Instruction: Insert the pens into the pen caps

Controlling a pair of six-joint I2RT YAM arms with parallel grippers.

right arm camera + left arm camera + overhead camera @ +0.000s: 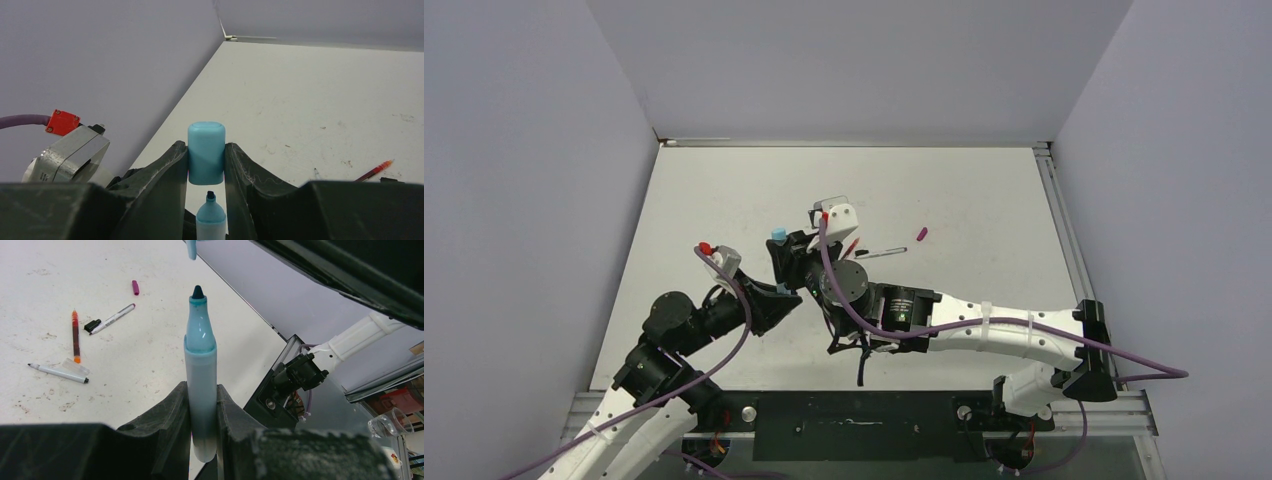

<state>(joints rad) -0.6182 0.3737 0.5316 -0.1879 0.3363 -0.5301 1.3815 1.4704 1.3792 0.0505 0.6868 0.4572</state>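
Next, my right gripper lowers until the light-blue cap [206,137] sits over the marker's bare dark tip [210,195], then releases. The marker's tip stands below my gripper, under the cap.
My left gripper [201,392] is shut on a thick pale-blue marker [200,360], held upright with its bare dark tip up. My right gripper [206,148] is shut on a stubby light-blue cap [206,137], which hangs just above the marker tip [210,197], with a small gap between them. In the top view the cap [778,236] and both grippers meet left of the table's centre. A red pen [75,335] and two thin pale pens [114,318] [57,372] lie on the table.
A small purple cap [135,287] lies beyond the pens, also seen in the top view [922,235]. A black cap piece [92,325] and a clear cap [75,366] lie by the pens. The grey wall [100,60] stands close on the left.
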